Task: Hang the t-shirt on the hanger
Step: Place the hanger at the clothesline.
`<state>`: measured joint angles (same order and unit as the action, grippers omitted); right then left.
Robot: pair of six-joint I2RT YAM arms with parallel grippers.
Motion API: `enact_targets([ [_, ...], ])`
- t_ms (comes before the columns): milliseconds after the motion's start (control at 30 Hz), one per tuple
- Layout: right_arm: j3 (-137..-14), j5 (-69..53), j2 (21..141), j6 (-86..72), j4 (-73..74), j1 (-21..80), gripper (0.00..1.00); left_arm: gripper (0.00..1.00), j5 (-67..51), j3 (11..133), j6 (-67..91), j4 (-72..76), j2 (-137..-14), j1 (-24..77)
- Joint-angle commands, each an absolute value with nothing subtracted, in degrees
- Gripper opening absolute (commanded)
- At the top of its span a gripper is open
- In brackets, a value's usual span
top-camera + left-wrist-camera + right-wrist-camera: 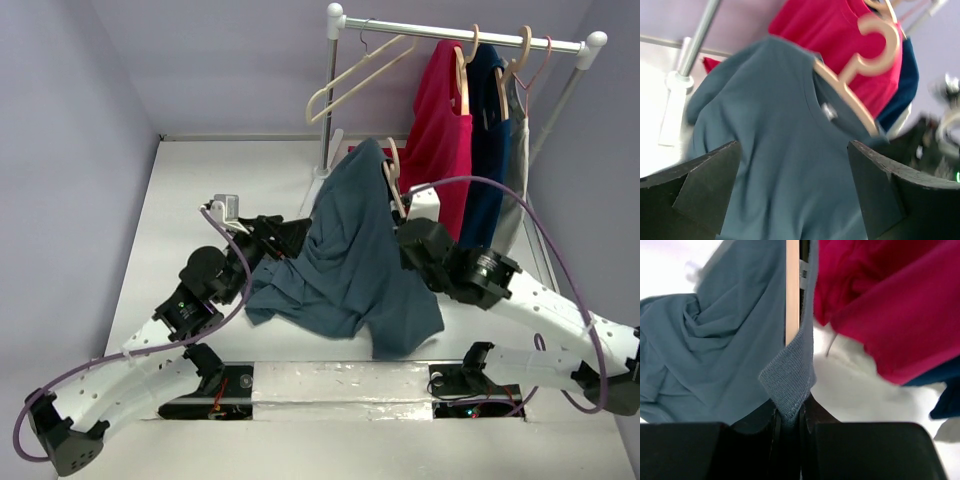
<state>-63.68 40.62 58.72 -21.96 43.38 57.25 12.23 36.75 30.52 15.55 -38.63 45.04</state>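
Observation:
My right gripper rises outward next, hooks the hanger on the rack's bare bar (440, 32) and releases the t-shirt's collar. The bar shows above and outward beside the red shirt.
The slate-blue t-shirt (350, 250) hangs partly over the tan hanger (393, 178), its lower part heaped on the table. In the left wrist view the hanger (860, 65) pokes out of the t-shirt's (770, 125) neck, beside a small tag (829, 111). My right gripper (405, 218) is shut on the t-shirt's ribbed collar (790, 385), right below the hanger's edge (792, 290). My left gripper (283, 240) is at the shirt's left side. Its jaws (792, 147) stand wide open, with the cloth in front of them and nothing held.
A white clothes rack (470, 35) stands at the back right, its pole (328, 100) just behind the t-shirt. A cream wire-hook hanger (360, 70), a red shirt (440, 140) and a navy shirt (490, 150) hang on it, close to my right gripper.

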Motion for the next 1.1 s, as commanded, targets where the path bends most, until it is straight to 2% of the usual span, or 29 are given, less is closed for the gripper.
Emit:
enact_targets([
  [0,-71.44,41.75,61.43,-16.36,33.58,52.48,0.00,0.85,10.29,34.46,26.64,22.49,-39.20,47.02],
  [67,-75.21,40.88,64.40,-14.60,32.53,48.54,0.00,0.99,9.67,33.05,25.49,24.52,-39.72,47.02],
  [367,-86.91,37.97,72.59,-8.89,27.95,36.13,0.00,0.99,12.04,28.66,20.92,26.01,-35.87,47.02],
  [667,-91.40,42.35,78.12,-0.72,14.70,33.40,0.00,0.99,13.88,25.84,21.27,26.46,-36.82,47.02],
  [1067,-101.33,42.01,87.71,5.72,13.62,28.48,0.00,0.99,15.29,25.93,21.53,25.66,-36.65,47.02],
])
